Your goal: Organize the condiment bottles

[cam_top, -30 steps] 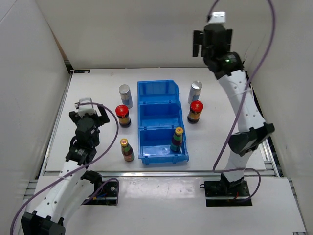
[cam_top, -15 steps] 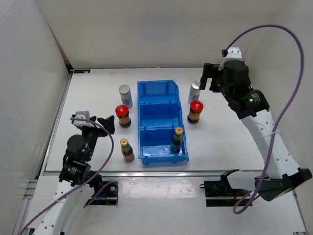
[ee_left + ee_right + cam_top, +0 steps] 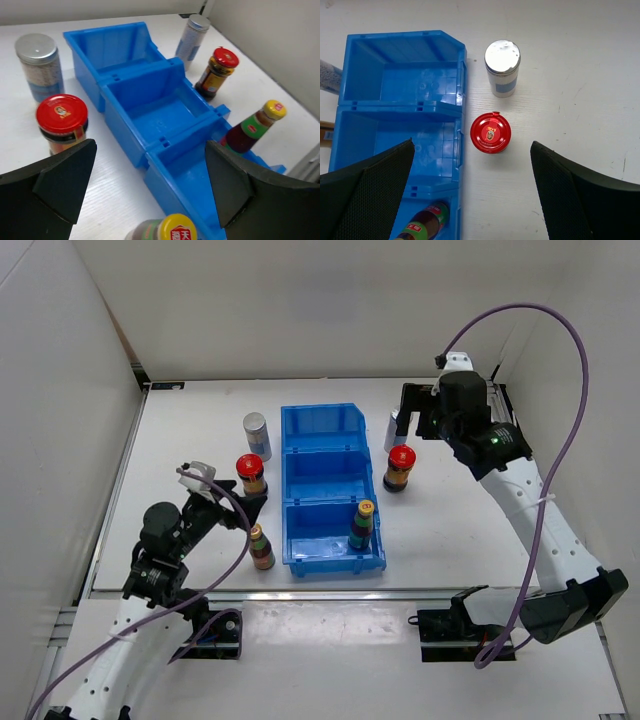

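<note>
The bottle still stands outside the bin (image 3: 318,423), so next I will lower my open left gripper rightward in the top view, around the bottle's yellow-capped top.
Six condiment bottles show in the top view. Left of the blue bin (image 3: 318,423) stand a pale silver-topped cylinder (image 3: 256,434), a red-capped jar (image 3: 250,475) and a yellow-capped bottle (image 3: 260,546). A second yellow-capped bottle (image 3: 362,525) stands in the bin's near compartment. To the right stand a red-capped jar (image 3: 399,468) and a pale cylinder (image 3: 392,426), partly hidden by my right gripper (image 3: 420,416). The right gripper (image 3: 472,162) is open, high above that jar (image 3: 491,132). My left gripper (image 3: 238,508) is open and empty, just above the left yellow-capped bottle (image 3: 167,231).
The bin's far and middle compartments (image 3: 150,107) hold nothing. White walls close in the table on the left, back and right. The table's near edge runs along a metal rail (image 3: 300,592) in front of the bin.
My left gripper has swung right and forward to the left yellow-capped bottle. My right arm has come down from high at the back to hover over the two right-hand bottles.
</note>
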You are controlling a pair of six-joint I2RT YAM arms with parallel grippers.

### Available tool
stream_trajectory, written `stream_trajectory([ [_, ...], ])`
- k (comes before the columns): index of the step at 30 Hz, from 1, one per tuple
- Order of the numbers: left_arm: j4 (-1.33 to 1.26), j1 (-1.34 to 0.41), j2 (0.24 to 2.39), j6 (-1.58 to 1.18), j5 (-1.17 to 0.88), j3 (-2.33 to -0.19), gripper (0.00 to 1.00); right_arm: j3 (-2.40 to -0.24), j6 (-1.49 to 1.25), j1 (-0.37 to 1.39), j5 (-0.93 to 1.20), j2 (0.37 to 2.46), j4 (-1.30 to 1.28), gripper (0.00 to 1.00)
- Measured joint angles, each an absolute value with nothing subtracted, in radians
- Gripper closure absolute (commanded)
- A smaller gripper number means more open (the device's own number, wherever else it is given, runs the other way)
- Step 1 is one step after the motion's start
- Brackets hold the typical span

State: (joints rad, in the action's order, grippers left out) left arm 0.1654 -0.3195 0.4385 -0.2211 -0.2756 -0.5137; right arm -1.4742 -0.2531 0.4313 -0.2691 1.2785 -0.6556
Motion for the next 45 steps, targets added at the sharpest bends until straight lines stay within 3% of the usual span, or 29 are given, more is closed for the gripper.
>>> stream_trajectory([
  [9,0.175,-0.32,0.389,-0.342,-0.301,-0.453,0.0,-1.44,-0.254,0.431,-0.262,1.283,-0.658,0.0],
  [15,0.178,-0.324,0.507,-0.374,-0.339,-0.453,0.12,-1.439,-0.254,0.432,-0.259,1.306,-0.657,0.0],
  [29,0.24,-0.402,0.454,-0.417,-0.353,-0.443,0.08,-1.437,-0.253,0.414,-0.259,1.335,-0.659,0.0],
  [39,0.346,-0.406,0.609,-0.428,-0.359,-0.485,0.04,-1.436,-0.244,0.374,-0.259,1.346,-0.7,0.0],
  [45,0.366,-0.41,0.566,-0.435,-0.326,-0.485,0.2,-1.464,-0.226,0.346,-0.258,1.367,-0.725,0.0],
])
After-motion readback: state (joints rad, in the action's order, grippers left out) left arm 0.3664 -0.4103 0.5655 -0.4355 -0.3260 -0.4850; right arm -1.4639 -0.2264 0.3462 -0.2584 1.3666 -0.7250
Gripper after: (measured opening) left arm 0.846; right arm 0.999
